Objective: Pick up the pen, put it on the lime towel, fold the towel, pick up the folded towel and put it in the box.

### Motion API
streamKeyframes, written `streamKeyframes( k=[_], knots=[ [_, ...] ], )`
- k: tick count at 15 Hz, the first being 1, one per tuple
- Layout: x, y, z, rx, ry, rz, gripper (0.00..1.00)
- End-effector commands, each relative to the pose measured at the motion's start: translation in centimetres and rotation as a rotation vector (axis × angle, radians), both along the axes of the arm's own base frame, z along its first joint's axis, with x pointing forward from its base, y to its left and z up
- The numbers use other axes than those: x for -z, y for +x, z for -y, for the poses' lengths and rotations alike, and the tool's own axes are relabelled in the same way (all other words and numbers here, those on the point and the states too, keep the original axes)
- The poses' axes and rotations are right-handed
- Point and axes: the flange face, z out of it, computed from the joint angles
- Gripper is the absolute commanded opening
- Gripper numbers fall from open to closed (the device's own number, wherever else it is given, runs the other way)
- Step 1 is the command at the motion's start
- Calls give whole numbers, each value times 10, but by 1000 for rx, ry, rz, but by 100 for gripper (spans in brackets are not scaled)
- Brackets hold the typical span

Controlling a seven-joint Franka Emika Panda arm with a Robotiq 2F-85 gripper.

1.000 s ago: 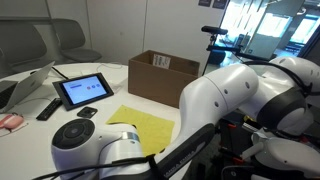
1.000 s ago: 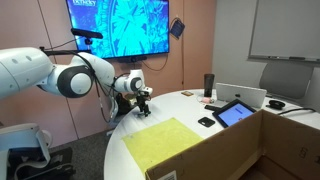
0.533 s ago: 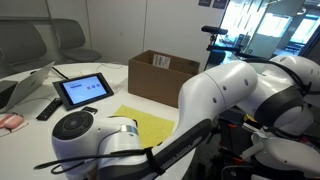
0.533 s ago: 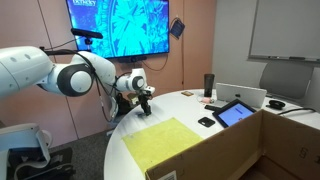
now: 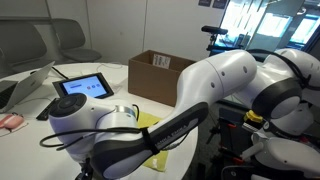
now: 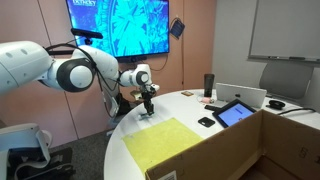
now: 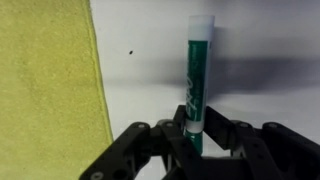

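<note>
The pen is still beside the towel, so my gripper will go left in the wrist view, over the lime towel's middle [image 6: 162, 142], and release it there.
In the wrist view the dark green pen [image 7: 197, 75] with a white cap stands between the black fingers of my gripper [image 7: 195, 132], which is shut on its lower end. The pen's length points away over the white table. The lime towel [image 7: 50, 90] lies flat just left of it, and its edge runs alongside the pen. In an exterior view my gripper [image 6: 148, 100] hangs just above the table, beyond the far corner of the towel [image 6: 165, 143]. The brown box [image 5: 162, 75] stands open in front of the towel [image 5: 160, 128]; its wall [image 6: 250, 150] fills the foreground.
A black tablet [image 5: 84, 88] on a stand and a black remote-like bar [image 5: 48, 108] sit on the round white table [image 6: 190, 105]. A small dark object [image 6: 206, 122], a dark cup [image 6: 209, 83] and a laptop [image 6: 243, 94] lie further along. My arm [image 5: 200, 100] blocks much of that view.
The jaws have closed on the pen. The gripper has risen a little from the table and shifted slightly toward the towel.
</note>
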Motion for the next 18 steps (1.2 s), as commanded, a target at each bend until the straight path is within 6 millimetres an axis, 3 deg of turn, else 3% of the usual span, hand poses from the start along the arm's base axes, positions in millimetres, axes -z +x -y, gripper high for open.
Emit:
streamKeyframes(
  k=[1, 4, 9, 13, 18],
  knots=[
    [-57, 10, 24, 2, -1, -35, 7],
    [-94, 21, 55, 31, 3, -31, 7],
    [-123, 25, 124, 126, 29, -75, 7],
    [-126, 10, 170, 155, 42, -153, 7],
    [-108, -27, 205, 168, 42, -222, 7]
  ],
)
